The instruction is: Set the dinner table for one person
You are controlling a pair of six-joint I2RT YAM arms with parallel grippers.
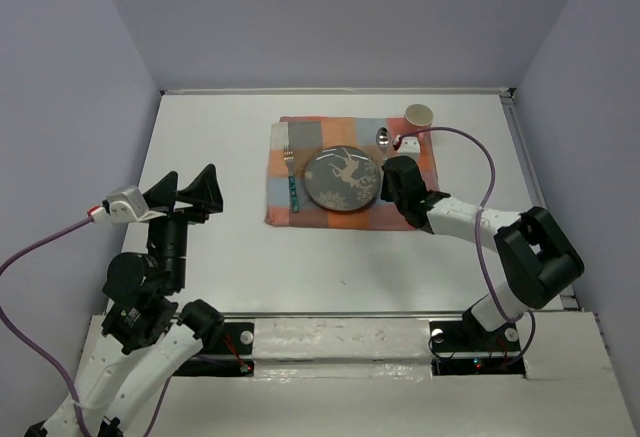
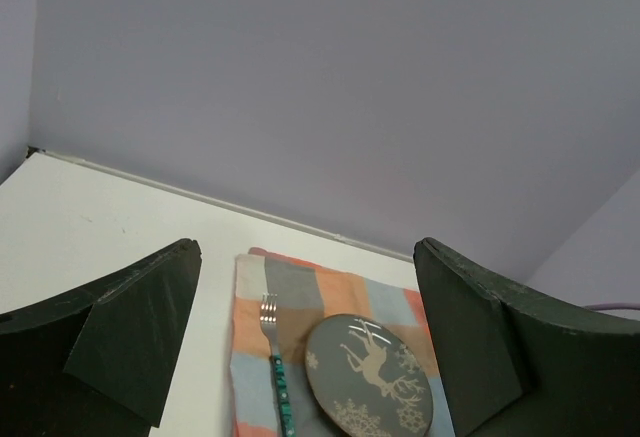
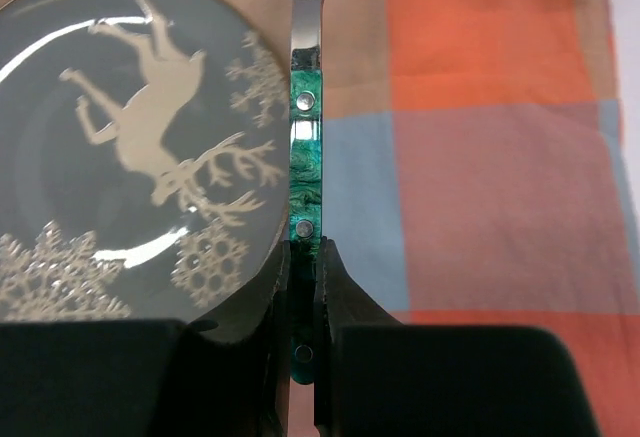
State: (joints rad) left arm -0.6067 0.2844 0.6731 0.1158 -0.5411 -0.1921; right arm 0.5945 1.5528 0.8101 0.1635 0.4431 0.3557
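Note:
I need to move my right gripper to its right in the wrist view, lower to the open cloth and release the spoon (image 3: pixel 305 147) clear of the plate.
The dinner table (image 1: pixel 220 147) is a big white top. On it lies an orange-and-blue checkered cloth (image 1: pixel 300 132) with a grey deer plate (image 1: pixel 342 179) in its middle and a green-handled fork (image 1: pixel 291 182) left of the plate. My right gripper (image 1: pixel 393 181) is shut on the near end of a green-handled spoon (image 3: pixel 305 147), which runs along the plate's right rim (image 3: pixel 110 157), low over the cloth (image 3: pixel 480 177). The spoon's bowl (image 1: pixel 382 137) points away. My left gripper (image 1: pixel 190 192) is open and empty, above the table left of the cloth; its view shows the fork (image 2: pixel 275 367) and plate (image 2: pixel 370 377).
A tan cup (image 1: pixel 421 115) stands on the cloth's far right corner. The right arm's purple cable (image 1: pixel 480 152) arcs over that corner. Grey walls close in the table at the back and sides.

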